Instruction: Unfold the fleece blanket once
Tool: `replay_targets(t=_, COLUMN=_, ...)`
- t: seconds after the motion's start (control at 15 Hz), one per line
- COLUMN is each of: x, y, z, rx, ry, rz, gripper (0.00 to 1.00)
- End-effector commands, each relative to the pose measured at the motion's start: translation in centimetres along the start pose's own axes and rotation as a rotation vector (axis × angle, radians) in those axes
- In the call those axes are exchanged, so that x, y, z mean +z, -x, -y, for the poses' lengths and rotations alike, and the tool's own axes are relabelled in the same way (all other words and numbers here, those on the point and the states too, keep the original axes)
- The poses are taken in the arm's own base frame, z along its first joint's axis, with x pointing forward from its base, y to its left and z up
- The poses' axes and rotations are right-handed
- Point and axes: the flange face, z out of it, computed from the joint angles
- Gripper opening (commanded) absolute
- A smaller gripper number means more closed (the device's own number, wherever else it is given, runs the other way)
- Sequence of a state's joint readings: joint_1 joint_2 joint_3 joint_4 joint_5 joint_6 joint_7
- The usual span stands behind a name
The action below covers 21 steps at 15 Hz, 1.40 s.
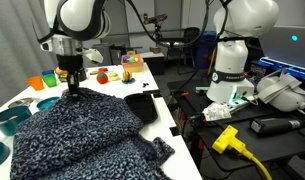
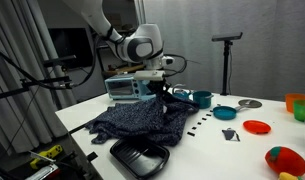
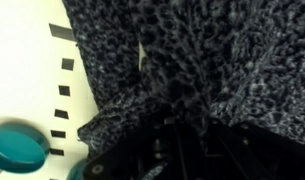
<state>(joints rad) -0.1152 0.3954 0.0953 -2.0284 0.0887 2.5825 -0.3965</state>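
I will next sweep the blanket's pinched edge across it to the end away from the teal bowls, opening the fold, then let go.
The fleece blanket (image 1: 82, 135), mottled dark navy and pale grey, lies bunched over part of the white table in both exterior views (image 2: 142, 120). My gripper (image 1: 70, 88) stands upright at the blanket's far edge, also in an exterior view (image 2: 164, 100). In the wrist view the cloth (image 3: 212, 50) bunches into folds that run up between my dark fingers (image 3: 182, 125). The fingers look closed on a pinch of the blanket's edge, lifted slightly off the table. The fingertips themselves are hidden in the fabric.
A small black tray (image 1: 142, 105) sits beside the blanket near the table edge (image 2: 140, 157). Teal bowls (image 1: 10, 118) (image 2: 224, 112) (image 3: 17, 148), a red lid (image 2: 257, 127), orange and green cups (image 1: 35, 82) and toy fruit (image 1: 102, 75) stand around it.
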Motion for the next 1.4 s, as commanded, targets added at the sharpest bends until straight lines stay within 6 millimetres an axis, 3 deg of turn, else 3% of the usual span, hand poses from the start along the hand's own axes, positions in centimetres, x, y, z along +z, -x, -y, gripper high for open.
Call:
replay_targets(t=0.0, x=-5.3, y=-0.9, z=6.8, rx=-0.098, ry=0.054, rz=-0.056, gripper=0.02)
replay_targets(t=0.2, x=-8.0, y=-0.7, z=14.4, rx=-0.225, ry=0.064, rz=-0.076, gripper=0.02)
replay_targets(t=0.4, x=-9.2, y=0.9, z=21.9, rx=-0.364, ry=0.057, rz=-0.08, gripper=0.02)
replay_targets(t=0.73, x=-8.5, y=5.4, z=33.4, rx=-0.58, ry=0.007, rz=-0.048, gripper=0.02)
replay_targets(t=0.87, x=-7.9, y=7.2, z=37.1, rx=-0.662, ry=-0.004, rz=-0.035, gripper=0.02)
replay_targets(t=1.07, x=-7.0, y=9.6, z=41.0, rx=-0.759, ry=-0.011, rz=-0.009, gripper=0.02)
replay_targets(t=1.13, x=-6.8, y=10.4, z=41.9, rx=-0.792, ry=-0.007, rz=0.004, gripper=0.34)
replay_targets(t=1.2, x=-6.6, y=11.0, z=42.6, rx=-0.83, ry=0.001, rz=0.012, gripper=0.35)
replay_targets(t=1.33, x=-6.4, y=11.8, z=43.6, rx=-0.895, ry=0.024, rz=0.013, gripper=0.49)
